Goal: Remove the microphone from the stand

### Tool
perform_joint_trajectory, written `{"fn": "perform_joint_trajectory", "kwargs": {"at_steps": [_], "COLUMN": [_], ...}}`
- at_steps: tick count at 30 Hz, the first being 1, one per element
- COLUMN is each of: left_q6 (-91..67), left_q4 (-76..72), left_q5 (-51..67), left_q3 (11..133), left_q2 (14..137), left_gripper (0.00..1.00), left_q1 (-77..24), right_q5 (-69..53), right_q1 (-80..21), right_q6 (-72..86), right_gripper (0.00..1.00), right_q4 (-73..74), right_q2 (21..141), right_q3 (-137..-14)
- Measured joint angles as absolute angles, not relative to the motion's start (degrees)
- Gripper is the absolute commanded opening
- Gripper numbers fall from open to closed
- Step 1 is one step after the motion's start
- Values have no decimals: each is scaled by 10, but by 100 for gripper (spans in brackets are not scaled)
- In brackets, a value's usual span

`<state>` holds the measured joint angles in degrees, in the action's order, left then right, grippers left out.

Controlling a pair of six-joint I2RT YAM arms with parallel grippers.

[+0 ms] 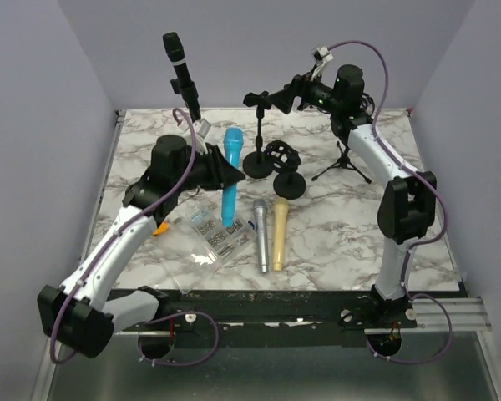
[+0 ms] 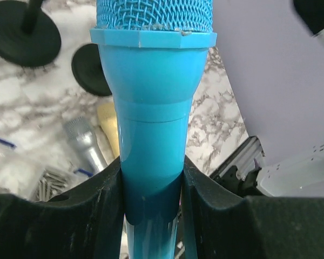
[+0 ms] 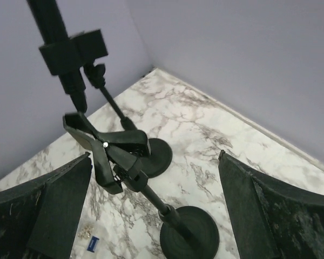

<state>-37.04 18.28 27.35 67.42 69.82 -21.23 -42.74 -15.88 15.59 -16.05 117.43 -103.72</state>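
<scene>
My left gripper goes past the silver and gold microphones next, back and down onto the clear spot beyond the gold microphone. The table lies bare there.
My left gripper [image 1: 221,173] is shut on a blue microphone [image 1: 230,180]. In the left wrist view the fingers [image 2: 92,210] clamp its handle [image 2: 154,135], with the mesh head at the top. My right gripper [image 1: 282,98] is open and empty, high at the back, just beside the black clip [image 1: 261,98] of a round-base stand [image 1: 259,164]. In the right wrist view that empty spring clip [image 3: 105,145] sits ahead between my open fingers [image 3: 54,205], on a pole down to a round base [image 3: 190,233]. A black microphone [image 1: 180,75] stands upright at the back left.
A silver microphone [image 1: 260,238] and a gold one [image 1: 280,234] lie side by side mid-table. A second round-base stand with a shock mount [image 1: 281,154] and a tripod stand [image 1: 342,163] are at the back. Clear bags of small parts [image 1: 210,238] lie front left.
</scene>
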Motion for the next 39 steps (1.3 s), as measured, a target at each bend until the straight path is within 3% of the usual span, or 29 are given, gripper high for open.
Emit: {"fn": "perform_joint_trajectory", "kwargs": {"at_steps": [7, 14, 19, 29, 36, 39], "left_q6": [-453, -562, -624, -662, -663, -658], "left_q4": [137, 72, 47, 68, 139, 164], "left_q5": [188, 81, 20, -102, -165, -186], "left_q3": [482, 429, 478, 669, 736, 753], "left_q2": [550, 672, 796, 1004, 1068, 1092], "left_gripper": [0, 0, 0, 0, 0, 6], "left_q1": [-335, -487, -560, -611, -631, -635], "right_q5": [-228, -132, -117, -76, -52, -51], "right_q1": [-159, -157, -157, -157, -157, -158], "right_q6": [192, 230, 241, 244, 244, 244], "right_gripper": [100, 100, 100, 100, 100, 100], "right_q4": [4, 96, 112, 90, 78, 78], "right_q2": [1023, 877, 790, 613, 589, 592], "right_q3": [-1029, -936, -847, -733, -725, -725]}}
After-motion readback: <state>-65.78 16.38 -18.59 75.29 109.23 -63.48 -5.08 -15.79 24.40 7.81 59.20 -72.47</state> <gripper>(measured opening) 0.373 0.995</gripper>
